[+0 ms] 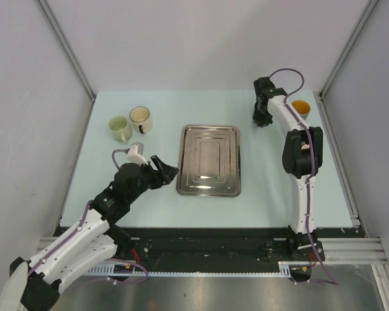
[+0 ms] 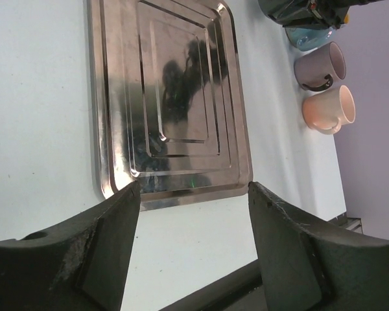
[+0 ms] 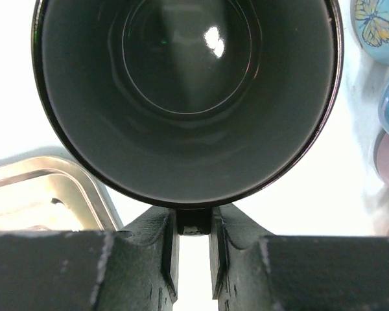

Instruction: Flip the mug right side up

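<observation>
The mug's opening already faces up, so I will next lower my right gripper a little and then open its fingers to let go of the mug's handle [image 3: 194, 221].
A black mug [image 3: 188, 97] fills the right wrist view, its open mouth facing the camera so I look into its glossy inside. My right gripper [image 3: 194, 223] is shut on the mug's handle, which sits between the two fingers. In the top view this gripper [image 1: 262, 118] and the dark mug are at the far right of the table, right of the tray. My left gripper [image 2: 193, 194] is open and empty, high over the table just before the near-left edge of the steel tray [image 2: 117, 129]; in the top view it [image 1: 165, 171] is at the tray's left side.
The steel tray [image 1: 188, 162] lies mid-table. A green mug [image 1: 120, 127] and a white mug [image 1: 141, 119] stand far left. An orange mug [image 1: 301, 107] stands far right. The left wrist view shows a purple mug [image 2: 319, 67] and a peach mug [image 2: 329, 109] standing upright beyond the tray.
</observation>
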Motion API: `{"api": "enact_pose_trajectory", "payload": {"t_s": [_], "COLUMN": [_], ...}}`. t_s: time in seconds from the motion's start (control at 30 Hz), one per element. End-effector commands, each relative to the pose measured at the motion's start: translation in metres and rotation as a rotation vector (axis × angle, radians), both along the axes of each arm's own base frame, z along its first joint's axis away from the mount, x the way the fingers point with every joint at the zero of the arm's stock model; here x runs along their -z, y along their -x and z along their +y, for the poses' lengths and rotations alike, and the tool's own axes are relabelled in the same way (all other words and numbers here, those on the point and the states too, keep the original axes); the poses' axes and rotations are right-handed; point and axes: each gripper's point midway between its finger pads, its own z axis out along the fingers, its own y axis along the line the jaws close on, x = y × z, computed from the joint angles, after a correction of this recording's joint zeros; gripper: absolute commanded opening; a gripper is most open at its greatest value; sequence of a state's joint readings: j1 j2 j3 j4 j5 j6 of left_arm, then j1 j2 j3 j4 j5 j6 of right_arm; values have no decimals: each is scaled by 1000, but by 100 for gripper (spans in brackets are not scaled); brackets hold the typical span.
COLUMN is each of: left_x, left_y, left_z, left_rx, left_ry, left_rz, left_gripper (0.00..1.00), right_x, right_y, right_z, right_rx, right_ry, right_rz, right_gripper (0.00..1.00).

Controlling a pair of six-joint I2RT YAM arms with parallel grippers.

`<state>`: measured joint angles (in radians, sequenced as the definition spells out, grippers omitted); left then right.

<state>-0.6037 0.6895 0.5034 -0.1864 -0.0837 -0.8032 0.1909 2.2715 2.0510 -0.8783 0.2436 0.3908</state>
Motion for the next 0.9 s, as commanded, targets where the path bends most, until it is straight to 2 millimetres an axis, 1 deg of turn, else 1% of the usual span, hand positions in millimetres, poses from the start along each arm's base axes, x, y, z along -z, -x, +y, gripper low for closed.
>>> {"api": "enact_pose_trajectory", "payload": {"t_s": [0.0, 0.2, 0.3, 0.4, 0.43, 0.47, 0.5, 0.6, 0.63, 0.67, 0.7, 0.77, 0.8, 0.87], "left_x": [-2, 1, 2, 4, 4, 3, 3, 3, 3, 4, 4, 4, 4, 4], "left_y": [-3, -2, -2, -2, -2, -2, -2, -2, -1, -1, -1, -1, -1, 0], "left_z": [0, 1, 1, 1, 1, 1, 1, 1, 1, 0, 0, 0, 0, -1], "left_rx": [-2, -7, -7, -7, -7, -7, -7, -7, -4, -1, -1, 3, 3, 6], "left_ry": [6, 3, 3, 0, 0, 1, 2, 3, 5, 2, 3, 5, 3, 4], "left_rz": [-14, -14, -10, -5, -5, -6, -8, -7, -8, -4, -3, -4, -1, 0], "left_gripper": [71, 71, 71, 71, 71, 71, 71, 71, 71, 72, 72, 71, 71, 72], "right_x": [-25, -11, -9, -7, -7, -6, -5, -5, -5, -8, -9, -15, -15, -22], "right_y": [-19, -18, -18, -18, -18, -17, -17, -16, -15, -16, -15, -15, -15, -13], "right_z": [-5, -8, -6, -6, -6, -6, -6, -6, -6, -6, -7, -7, -7, -8], "right_rx": [11, 9, 4, 3, 3, 2, 0, 1, 2, 3, 6, 4, 5, 6], "right_ry": [-6, 0, -5, -4, -4, -4, -1, 0, 0, 0, 5, 15, 17, 19], "right_rz": [-77, -46, -42, -37, -37, -32, -32, -28, -26, -33, -34, -46, -48, -56], "right_gripper": [0, 0, 1, 11, 17, 19, 24, 31, 36, 39, 45, 51, 57, 60]}}
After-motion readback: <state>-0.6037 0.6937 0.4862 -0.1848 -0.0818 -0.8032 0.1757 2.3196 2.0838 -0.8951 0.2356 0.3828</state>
